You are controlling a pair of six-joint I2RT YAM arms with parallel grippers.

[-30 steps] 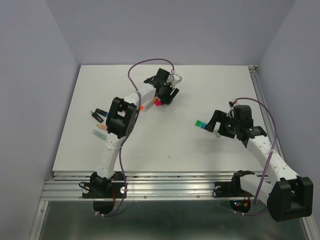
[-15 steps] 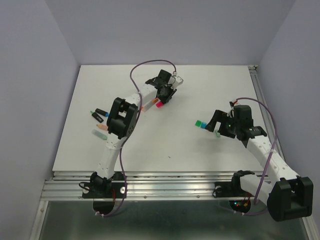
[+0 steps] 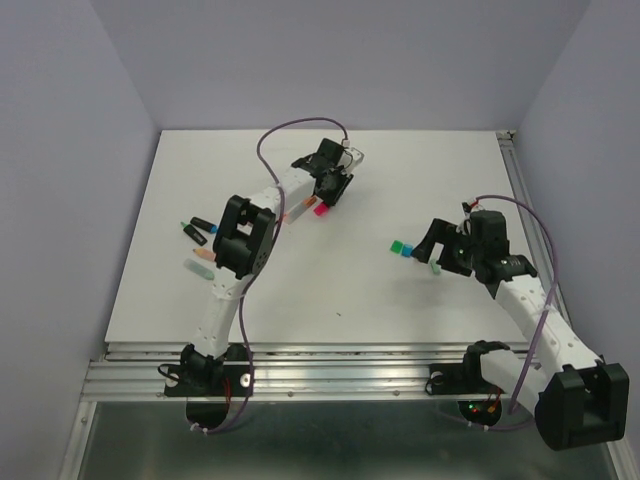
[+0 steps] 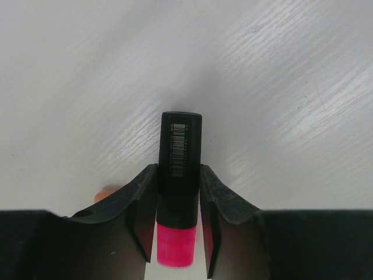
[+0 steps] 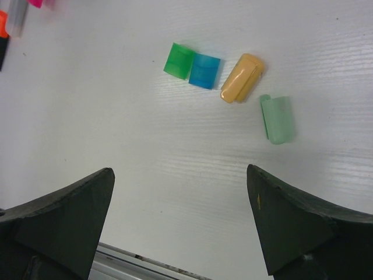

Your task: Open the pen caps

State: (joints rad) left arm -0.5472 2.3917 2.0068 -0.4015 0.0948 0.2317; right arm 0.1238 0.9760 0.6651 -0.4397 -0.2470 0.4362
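My right gripper comes left in the top view next, across the table onto the pink cap (image 3: 319, 209) (image 5: 36, 2), which still sits fitted on the black pen.
My left gripper (image 3: 325, 193) (image 4: 179, 175) is at the far middle of the table, shut on a black pen (image 4: 180, 153). Both fingers press the sides of the pen's body. Its pink cap (image 4: 175, 247) (image 3: 319, 209) points back toward the wrist and is still on the pen. My right gripper (image 3: 432, 248) (image 5: 179, 172) is open and empty above bare table. Just beyond it lie loose caps: green (image 5: 179, 60) (image 3: 397, 245), blue (image 5: 204, 70), peach-yellow (image 5: 242, 77) and pale mint (image 5: 276, 119).
Several uncapped pens with coloured tips (image 3: 198, 232) lie by the left arm's elbow. An orange-capped piece (image 3: 283, 215) lies next to the left forearm. The table's near edge is an aluminium rail (image 3: 340, 355). Purple walls stand on the far, left and right sides.
My left gripper has closed on the pink-capped pen, which shifted a little. My right arm has barely moved.
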